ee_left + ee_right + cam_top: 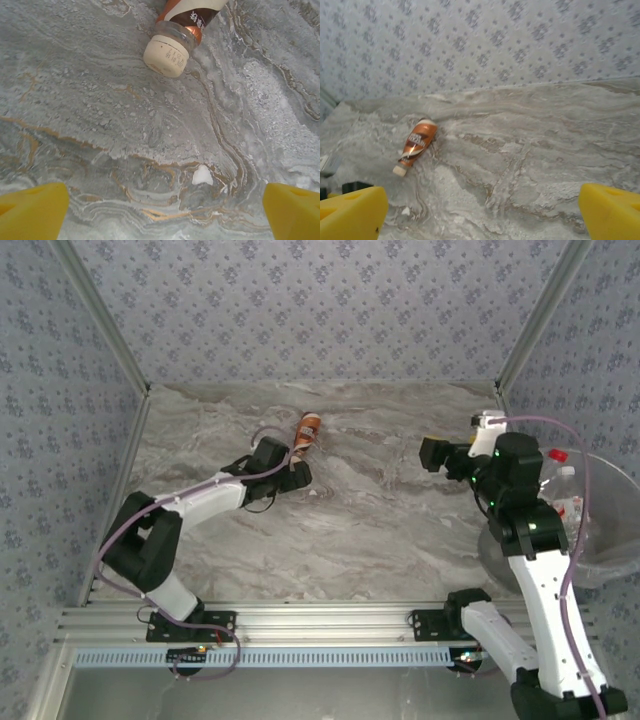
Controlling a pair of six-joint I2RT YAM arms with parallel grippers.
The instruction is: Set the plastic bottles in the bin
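Observation:
The bottle is outward and below my left gripper, so the gripper should next move outward and down past the cream cap, to have its fingers on both sides of the brown label's near end (pixel 301 446) (pixel 192 21).
One plastic bottle with a brown label (pixel 308 431) lies on its side on the marble table, slightly left of centre. In the left wrist view this bottle (pixel 182 30) points its cream cap toward me, just ahead of my left gripper (pixel 162 215). The left gripper (pixel 299 470) is open, nothing between its yellow fingertips (pixel 32 212). My right gripper (pixel 430 453) hangs open above the table's right half, facing left; it sees the same bottle (pixel 417 142) far off. The bin (pixel 625 475) stands at the right edge with clear bottles (pixel 566 485) inside.
A small white chip (pixel 202 175) lies on the marble between my left fingers. Patterned walls close in the table at the back and sides. The aluminium rail (pixel 300 620) with both arm bases runs along the near edge.

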